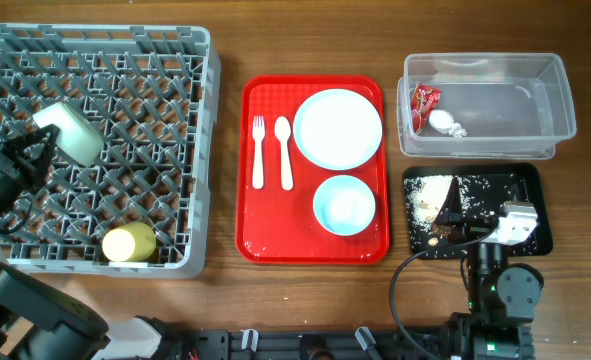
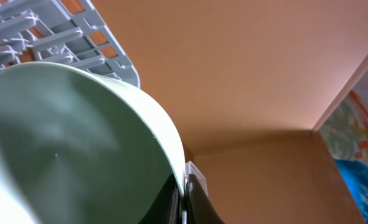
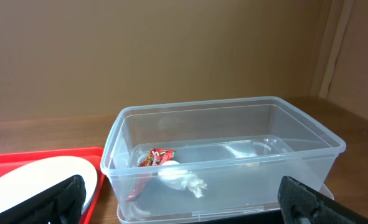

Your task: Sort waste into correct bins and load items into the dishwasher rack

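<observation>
The rack's wires beyond the yellow-green cup (image 1: 128, 242) are free, so my left gripper should next lower the bowl back toward it and onto those wires.
My left gripper (image 1: 37, 150) is shut on the rim of the pale green bowl (image 1: 72, 132) and holds it tilted over the left part of the grey dishwasher rack (image 1: 175, 60). In the left wrist view the bowl (image 2: 65, 137) fills the lower left of the frame and the fingers (image 2: 185, 200) pinch its rim. The yellow-green cup (image 1: 128, 242) lies in the rack's front. The white fork (image 1: 258, 150), spoon (image 1: 284, 150), white plate (image 1: 337, 128) and light blue bowl (image 1: 344, 204) sit on the red serving tray. My right gripper (image 1: 467, 212) is open and empty over the black tray (image 1: 530, 185), which holds food scraps (image 1: 433, 197).
The clear tub (image 1: 515, 105) at the back right holds the red wrapper (image 1: 424, 103) and white tissue (image 1: 445, 122); both show through its wall in the right wrist view (image 3: 155, 157), (image 3: 184, 179). The red serving tray (image 1: 265, 235) lies between the rack and the bins.
</observation>
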Available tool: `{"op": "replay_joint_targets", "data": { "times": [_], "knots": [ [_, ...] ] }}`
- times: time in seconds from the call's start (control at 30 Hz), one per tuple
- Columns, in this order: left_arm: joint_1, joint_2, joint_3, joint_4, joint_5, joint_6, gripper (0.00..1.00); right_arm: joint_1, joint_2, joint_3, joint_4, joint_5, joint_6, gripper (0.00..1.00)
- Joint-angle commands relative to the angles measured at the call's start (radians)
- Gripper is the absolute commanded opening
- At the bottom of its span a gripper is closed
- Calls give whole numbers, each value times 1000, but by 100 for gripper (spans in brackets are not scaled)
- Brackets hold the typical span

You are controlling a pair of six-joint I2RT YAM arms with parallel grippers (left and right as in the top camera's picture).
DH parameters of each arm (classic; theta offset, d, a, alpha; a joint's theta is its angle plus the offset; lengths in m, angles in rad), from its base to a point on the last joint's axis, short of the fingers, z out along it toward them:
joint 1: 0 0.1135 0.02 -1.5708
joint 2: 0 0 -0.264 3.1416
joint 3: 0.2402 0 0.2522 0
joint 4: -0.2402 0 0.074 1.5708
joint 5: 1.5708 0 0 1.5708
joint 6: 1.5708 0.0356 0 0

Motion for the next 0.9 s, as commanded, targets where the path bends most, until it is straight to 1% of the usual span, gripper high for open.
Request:
{"op": "replay_joint_targets", "data": {
  "times": [0.0, 0.1, 0.23, 0.4, 0.43, 0.47, 0.5, 0.53, 0.57, 0.6, 0.67, 0.73, 0.77, 0.8, 0.87],
  "knots": [
    [16, 11, -23, -10, -97, 51, 4, -3, -3, -1, 3, -5, -9, 100],
    [17, 13, -48, -7, -105, 92, 4, -3, -3, -1, 3, -5, -8, 100],
    [32, 13, -69, -5, -105, 93, 4, -3, -3, -1, 3, -5, -9, 100],
    [103, 14, -70, -113, -195, 87, 4, -3, -3, -1, 3, -5, -9, 100],
    [119, 13, -70, -127, -194, 80, 7, -3, -3, -1, 3, -5, -8, 100],
    [130, 13, -70, -130, -194, 59, 17, -3, -3, -1, 3, -5, -9, 100],
    [143, 13, -70, -138, -186, 0, 24, -3, -3, -1, 3, -5, -8, 100],
    [151, 13, -70, -134, -146, -43, 30, -3, -3, -1, 3, -5, -8, 100],
    [157, 11, -70, -124, -74, -69, 40, -3, -3, -1, 3, -5, -8, 100],
    [158, 8, -69, -120, -17, -72, 45, -3, -3, -1, 3, -5, -8, 100],
    [158, -22, -68, -130, 48, -68, 51, -3, -3, -1, 3, -5, -8, 100],
    [145, -97, -68, -140, 54, -65, 63, -3, -3, -1, 3, -5, -8, 100],
    [137, -135, -68, -139, 52, -65, 79, -3, -3, -1, 3, -5, -9, 99],
    [129, -176, -68, -139, 42, -65, 99, -3, -3, -1, 3, -5, -8, 100],
    [107, -322, -68, -141, -45, -67, 100, -3, -3, -1, 3, -5, -8, 100]
  ]
}}
